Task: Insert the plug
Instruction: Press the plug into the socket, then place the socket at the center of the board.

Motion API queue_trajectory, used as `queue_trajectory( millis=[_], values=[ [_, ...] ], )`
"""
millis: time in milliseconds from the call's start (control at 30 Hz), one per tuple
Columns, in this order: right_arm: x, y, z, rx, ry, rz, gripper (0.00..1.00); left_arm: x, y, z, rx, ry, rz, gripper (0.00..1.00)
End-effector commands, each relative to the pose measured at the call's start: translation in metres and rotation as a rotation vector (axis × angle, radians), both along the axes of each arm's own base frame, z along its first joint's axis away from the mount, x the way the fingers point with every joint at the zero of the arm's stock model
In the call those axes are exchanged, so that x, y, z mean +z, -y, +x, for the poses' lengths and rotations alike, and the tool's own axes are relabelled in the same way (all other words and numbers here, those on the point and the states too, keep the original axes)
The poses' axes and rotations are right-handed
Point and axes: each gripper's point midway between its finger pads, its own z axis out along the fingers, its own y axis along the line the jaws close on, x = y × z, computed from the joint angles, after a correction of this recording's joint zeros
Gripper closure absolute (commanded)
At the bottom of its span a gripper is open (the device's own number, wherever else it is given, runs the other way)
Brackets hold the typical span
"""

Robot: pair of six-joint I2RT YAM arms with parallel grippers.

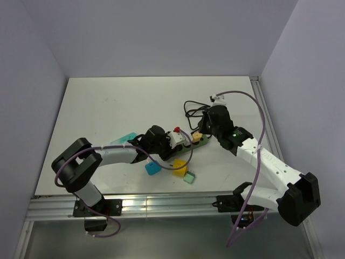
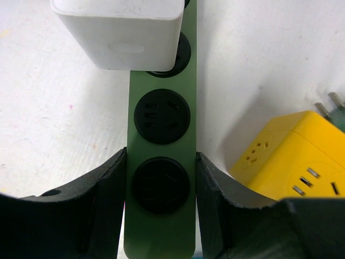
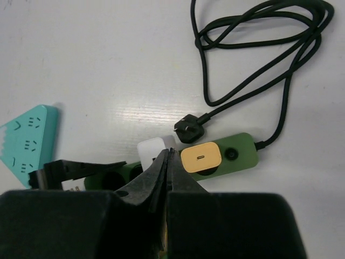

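Observation:
I should slide the power strip's near end outward with my left gripper, away from the close yellow cube adapter, and release it there on the bare tabletop.
A green power strip (image 2: 161, 237) lies on the white table, and my left gripper (image 2: 161, 189) is shut on its near end, one finger on each long side. A white plug (image 2: 121, 32) sits over a socket further along the strip. The two round black sockets nearest my left fingers are bare. In the right wrist view the white plug (image 3: 151, 150) stands beside a tan charger (image 3: 199, 157) seated in the strip (image 3: 242, 156). My right gripper (image 3: 167, 154) is shut, holding nothing, its tips well above the white plug. From above, both grippers (image 1: 168, 144) (image 1: 201, 131) appear near the strip (image 1: 202, 141).
The strip's black cable (image 3: 259, 54) coils at the back, its loose black plug (image 3: 188, 129) lying beside the strip. A yellow cube adapter (image 2: 285, 156) sits right of my left fingers. A teal triangular adapter (image 1: 125, 139), a blue cube (image 1: 152, 168) and a green cube (image 1: 189, 177) lie nearby.

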Motion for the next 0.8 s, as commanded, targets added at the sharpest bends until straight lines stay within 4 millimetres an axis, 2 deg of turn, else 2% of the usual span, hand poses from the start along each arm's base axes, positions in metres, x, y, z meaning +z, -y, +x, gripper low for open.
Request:
queue_trajectory(
  millis=[0,167,200,267,300,333,367,400,467,500,600,667,700,767],
  values=[
    [-0.002,0.015,0.003,-0.032,0.001,-0.026,1.0,0.063,0.011,0.019,0.031,0.122,-0.134,1.0],
    [-0.032,0.022,0.012,-0.053,-0.076,-0.018,1.0,0.088,0.007,0.027,0.084,0.141,-0.166,1.0],
    [-0.034,0.026,0.019,-0.071,-0.076,-0.001,0.96,0.094,0.005,0.028,0.092,0.149,-0.179,1.0],
    [-0.03,0.023,0.029,-0.049,-0.089,0.051,0.89,0.094,0.002,0.025,0.091,0.143,-0.186,1.0],
    [-0.043,0.03,0.037,-0.069,-0.14,0.047,0.79,0.098,0.001,0.024,0.091,0.146,-0.194,1.0],
    [-0.047,0.029,0.042,-0.057,-0.168,0.054,0.73,0.095,0.001,0.022,0.083,0.136,-0.189,1.0],
    [-0.039,0.026,0.053,-0.047,-0.171,0.069,0.64,0.094,0.001,0.022,0.081,0.13,-0.184,1.0],
    [-0.058,0.026,0.056,-0.053,-0.236,0.052,0.59,0.088,0.001,0.02,0.076,0.115,-0.167,1.0],
    [-0.062,0.022,0.065,-0.06,-0.261,0.067,0.51,0.082,-0.001,0.019,0.077,0.105,-0.155,1.0],
    [-0.075,0.021,0.067,-0.064,-0.299,0.068,0.45,0.082,-0.001,0.018,0.076,0.105,-0.159,1.0],
    [-0.088,0.018,0.078,-0.087,-0.341,0.107,0.33,0.078,-0.001,0.015,0.067,0.102,-0.161,1.0],
    [-0.09,0.016,0.085,-0.111,-0.355,0.121,0.28,0.074,-0.002,0.015,0.063,0.1,-0.151,1.0],
    [-0.101,0.017,0.085,-0.126,-0.39,0.112,0.27,0.072,-0.002,0.016,0.067,0.099,-0.144,1.0],
    [-0.106,0.015,0.091,-0.14,-0.402,0.115,0.26,0.069,-0.002,0.015,0.058,0.095,-0.139,1.0]
  ],
)
